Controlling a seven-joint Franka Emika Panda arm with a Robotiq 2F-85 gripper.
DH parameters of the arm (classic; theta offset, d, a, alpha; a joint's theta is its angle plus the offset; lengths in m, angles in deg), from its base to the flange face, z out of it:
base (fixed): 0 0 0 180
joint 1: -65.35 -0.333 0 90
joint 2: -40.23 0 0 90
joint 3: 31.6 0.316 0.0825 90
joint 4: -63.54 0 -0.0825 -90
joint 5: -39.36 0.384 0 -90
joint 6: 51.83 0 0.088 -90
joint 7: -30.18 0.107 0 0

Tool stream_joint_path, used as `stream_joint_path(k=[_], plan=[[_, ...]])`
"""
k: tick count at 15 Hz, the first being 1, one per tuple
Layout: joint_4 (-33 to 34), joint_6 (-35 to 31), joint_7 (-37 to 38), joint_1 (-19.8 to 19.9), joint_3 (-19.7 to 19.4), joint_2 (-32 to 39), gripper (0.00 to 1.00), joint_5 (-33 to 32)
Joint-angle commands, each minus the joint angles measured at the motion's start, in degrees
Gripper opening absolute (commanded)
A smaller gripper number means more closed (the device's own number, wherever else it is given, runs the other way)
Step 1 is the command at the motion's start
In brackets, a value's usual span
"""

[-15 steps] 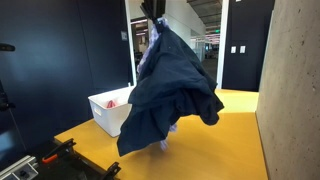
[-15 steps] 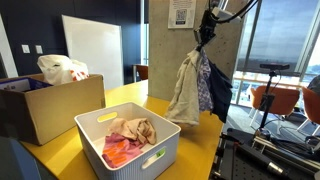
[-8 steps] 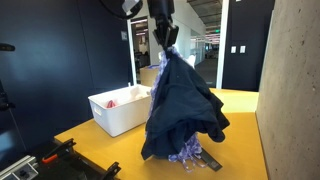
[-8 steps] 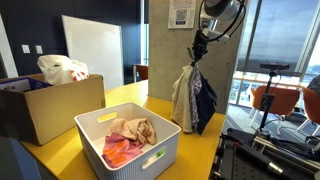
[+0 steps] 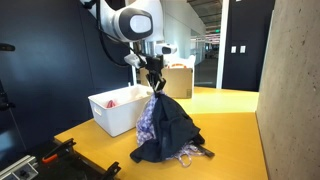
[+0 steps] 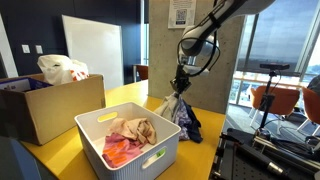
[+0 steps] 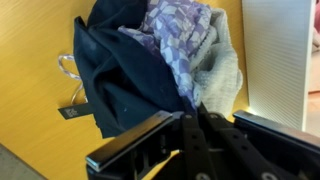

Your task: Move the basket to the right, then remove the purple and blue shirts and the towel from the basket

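My gripper should next move down toward the cloth heaped on the yellow table and let go of the bundle's raised top, as the rest is already outside the basket [image 6: 127, 145].
My gripper [image 5: 153, 83] is shut on a bundle of clothes and holds its top while the rest rests on the yellow table. The bundle is a dark blue shirt [image 5: 170, 133], a purple patterned shirt [image 5: 147, 122] and a pale grey towel [image 7: 222, 68]. It also shows in the other exterior view [image 6: 178, 108] below the gripper [image 6: 179, 88]. In the wrist view the gripper [image 7: 193, 110] pinches the cloth where purple [image 7: 180, 30] and blue [image 7: 125, 85] meet. The white basket [image 6: 127, 145] stands apart from the bundle and holds pink and tan cloth [image 6: 128, 137]. It also shows in an exterior view [image 5: 118, 108].
A cardboard box [image 6: 40, 105] with a white bag [image 6: 60, 69] stands behind the basket. The cardboard box [image 5: 178, 80] sits at the table's far side. A concrete wall [image 5: 295, 90] stands close by. The table's edge [image 6: 215, 150] runs near the bundle.
My gripper has come down with the bundle. The clothes hung free in the air before; now their lower part lies crumpled on the table.
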Motion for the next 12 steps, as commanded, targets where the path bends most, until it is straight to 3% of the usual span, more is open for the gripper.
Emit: stream_joint_path(k=[1,3,4,12], plan=[[-0.04,-3.50,-1.01,0.53,0.48,4.39,0.01,2.64],[0.75,-3.92,-0.72,0.48,0.64,6.78,0.01,2.94],[0.36,-4.15,-0.39,0.45,0.39,6.84,0.25,2.71],[-14.94,-8.28,3.20,-1.07,-2.58,-8.11,0.81,-0.44]])
